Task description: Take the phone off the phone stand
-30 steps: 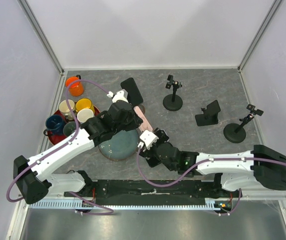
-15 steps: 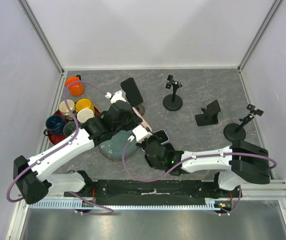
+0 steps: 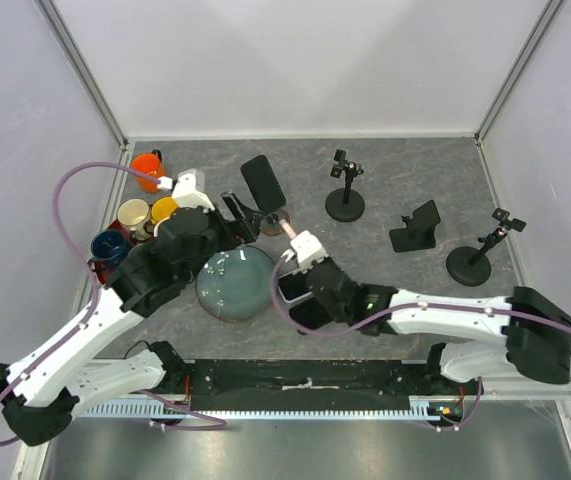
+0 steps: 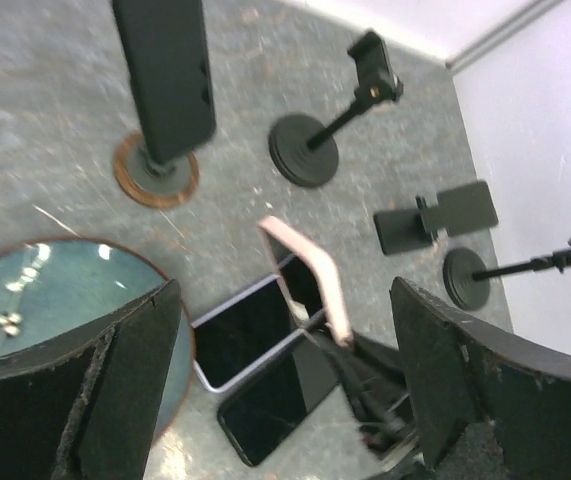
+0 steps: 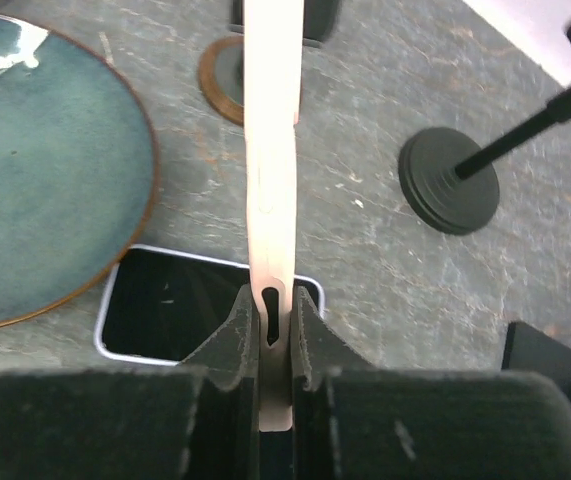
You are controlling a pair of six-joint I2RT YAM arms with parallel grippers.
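Observation:
I need to move my right gripper past the flat phones toward the bare stands and down next. It should tilt the pink phone onto the table [image 3: 358,253] [image 5: 413,295], because that spot is clear.
A black phone [image 3: 263,183] [image 4: 165,80] stands upright on a phone stand with a round brown base [image 4: 155,172]. A pink phone [image 4: 310,280] [image 5: 270,150] is held edge-on above the table, with my right gripper [image 5: 275,330] [image 3: 293,240] shut on its lower end. My left gripper [image 4: 283,300] [image 3: 248,215] is open, its fingers spread wide on either side of the pink phone and clear of it. Two more phones lie flat under the right wrist: a white-edged one [image 4: 245,330] [image 5: 165,305] and a black one [image 4: 275,395].
A teal plate [image 3: 233,283] lies left of the flat phones. Several mugs sit on a red tray [image 3: 115,275] at the far left. Three bare stands are at the right [image 3: 345,195], [image 3: 415,228], [image 3: 480,255].
The right gripper closed on the pink phone. The left gripper opened, let the pink phone go and drew back to the left.

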